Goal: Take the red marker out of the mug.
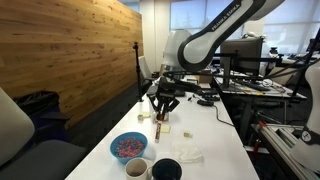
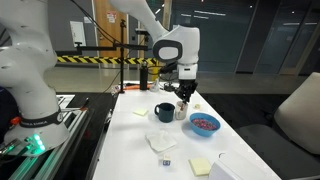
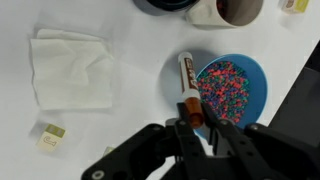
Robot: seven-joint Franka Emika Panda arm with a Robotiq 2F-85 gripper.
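The marker needs to get to the table beside the napkin. My gripper will first move down toward the napkin.
My gripper is shut on the red marker, holding it by its red-orange end; its white barrel points away from the jaws. In the wrist view the marker hangs over the left rim of the blue bowl, clear of the mug, whose dark rim shows at the top edge. In an exterior view the gripper holds the marker upright above the table, well beyond the dark mug. In an exterior view the gripper is up and to the right of the mug.
A blue bowl of pinkish speckled bits and a white cup with brown contents stand near the mug. A crumpled white napkin and a small yellowish block lie on the white table. Bowl and cup sit at the near end.
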